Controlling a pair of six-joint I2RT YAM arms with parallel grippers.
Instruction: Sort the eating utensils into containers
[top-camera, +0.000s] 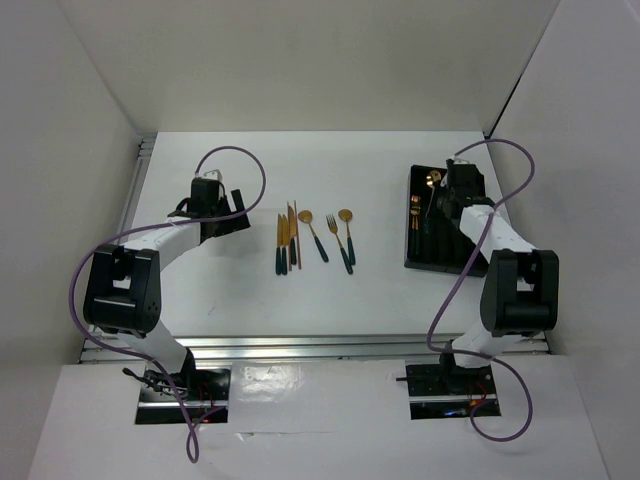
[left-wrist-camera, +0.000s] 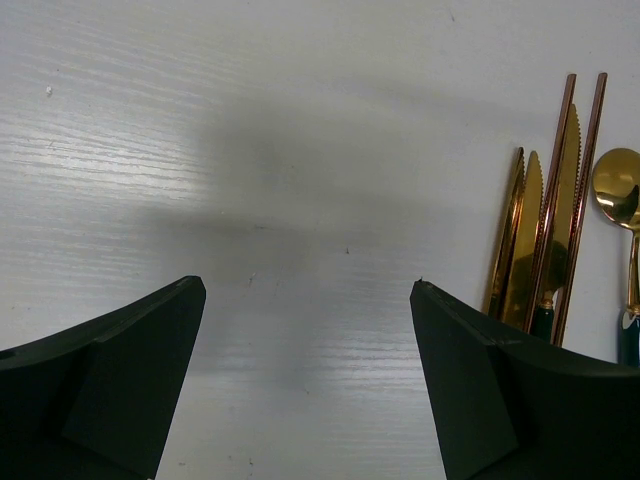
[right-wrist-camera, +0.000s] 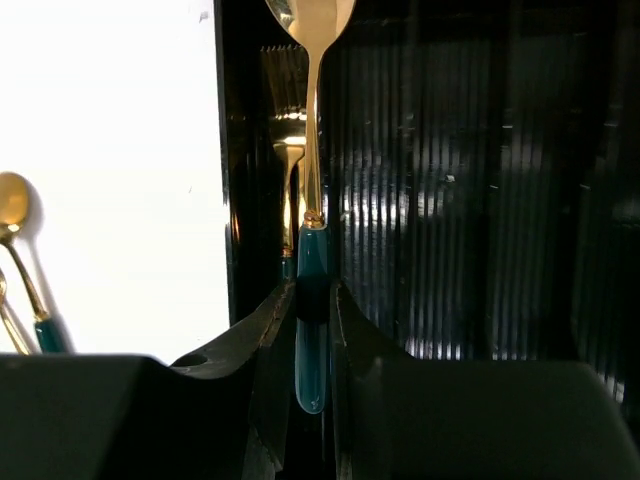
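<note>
I will next lower my right gripper to the bare ribbed bottom of the tray beside the fork, then let go of the spoon's handle (right-wrist-camera: 312, 250).
Several gold utensils with teal handles lie in a row mid-table: knives (top-camera: 282, 245), chopstick-like sticks (top-camera: 293, 232), a spoon (top-camera: 312, 235), a fork (top-camera: 338, 243) and another spoon (top-camera: 347, 235). The black divided tray (top-camera: 470, 200) stands at the right, with a few pieces in its left compartment (top-camera: 414, 215). My right gripper (right-wrist-camera: 312, 295) is shut on a spoon's teal handle (right-wrist-camera: 312, 250) and holds it over the tray (right-wrist-camera: 450, 200), beside a fork (right-wrist-camera: 285, 100) lying there. My left gripper (left-wrist-camera: 308, 285) is open and empty over bare table, left of the knives (left-wrist-camera: 525, 245) and sticks (left-wrist-camera: 592, 190).
White walls close in the table on three sides. A metal rail (top-camera: 320, 345) runs along the near edge by the arm bases. Purple cables (top-camera: 240, 160) loop above both arms. A spoon (right-wrist-camera: 15, 205) on the table shows left of the tray wall.
</note>
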